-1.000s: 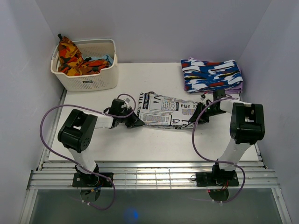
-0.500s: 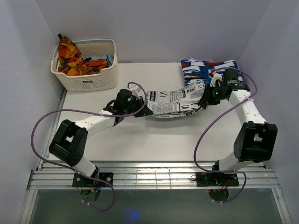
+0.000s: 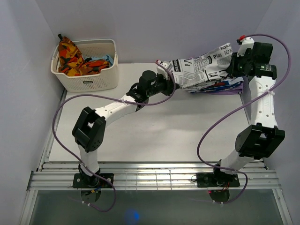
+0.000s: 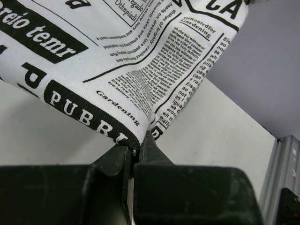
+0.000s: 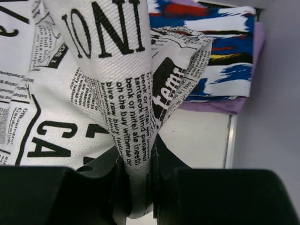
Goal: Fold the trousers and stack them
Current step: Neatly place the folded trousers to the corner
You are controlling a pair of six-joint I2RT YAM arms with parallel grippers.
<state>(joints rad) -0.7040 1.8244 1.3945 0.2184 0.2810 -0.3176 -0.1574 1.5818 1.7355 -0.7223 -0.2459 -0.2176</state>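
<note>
I will next lower my left gripper toward the right in the top view and release the trousers' hem, as the blue-white-red patterned garment lies below it on that side.
The folded trousers (image 3: 201, 68), white with black newspaper print, hang in the air at the back right, stretched between both grippers above the blue-white-red folded garment (image 3: 220, 86). My left gripper (image 3: 165, 79) is shut on their left end; the wrist view shows the printed hem (image 4: 117, 131) pinched between its fingers. High at the far right, my right gripper (image 3: 234, 63) is shut on the other end, with a thick fold of the trousers (image 5: 131, 140) squeezed between its jaws. The patterned garment (image 5: 220, 42) lies just beyond and below that fold.
A white basket (image 3: 89, 79) holding an orange-red-yellow cloth (image 3: 70, 56) stands at the back left. A purple layer (image 5: 220, 105) lies under the patterned garment. Walls close in on both sides and at the back, and a metal rail (image 3: 150, 178) runs along the near edge.
Both arms have lifted the trousers off the table's middle and carried them back and to the right, over the patterned garment. The right gripper has risen high; the left arm has stretched far forward.
</note>
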